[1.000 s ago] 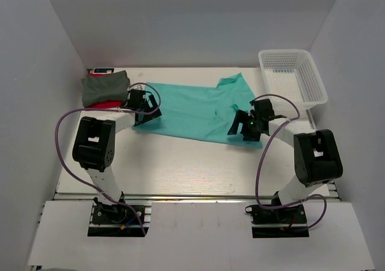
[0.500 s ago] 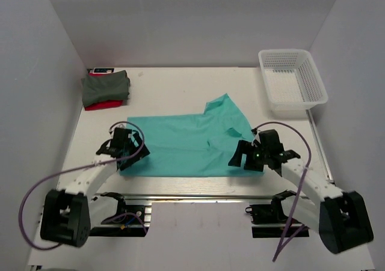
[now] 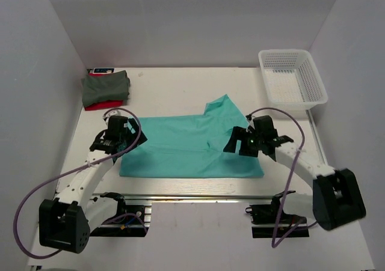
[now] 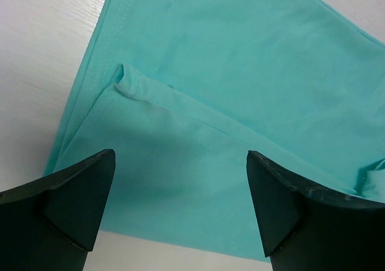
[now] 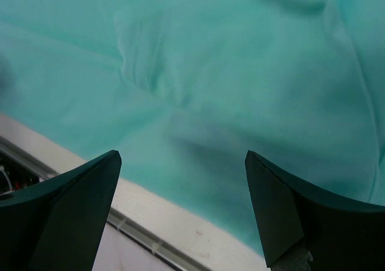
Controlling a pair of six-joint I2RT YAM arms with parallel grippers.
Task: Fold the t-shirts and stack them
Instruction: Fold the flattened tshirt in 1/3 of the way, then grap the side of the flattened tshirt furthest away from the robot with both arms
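Observation:
Next, my left gripper needs to move outward along the teal t-shirt's side edge and lower onto the t-shirt's far corner, as that corner lies below and outward of it.
The teal t-shirt [image 3: 180, 145] lies spread flat across the near middle of the table, one sleeve [image 3: 225, 106] pointing to the back. My left gripper [image 3: 122, 146] hangs open just above its left edge. In the left wrist view the gripper [image 4: 180, 181] has only cloth [image 4: 228, 73] and a turned-over hem corner [image 4: 128, 83] below it. My right gripper [image 3: 233, 146] is open over the shirt's right part. In the right wrist view that gripper [image 5: 180, 187] holds nothing above the teal cloth [image 5: 240, 73]. A folded dark grey-green t-shirt [image 3: 106, 86] rests on a red one [image 3: 101, 106] at the back left.
A white mesh basket [image 3: 301, 94] stands at the back right corner. The table's near edge with its metal rail [image 3: 198, 196] runs just below the shirt's hem. White walls close in the left, right and back sides.
The teal shirt has shifted from the back middle toward the near edge and lies flatter. Both grippers have since drawn slightly back from the near hem, still open.

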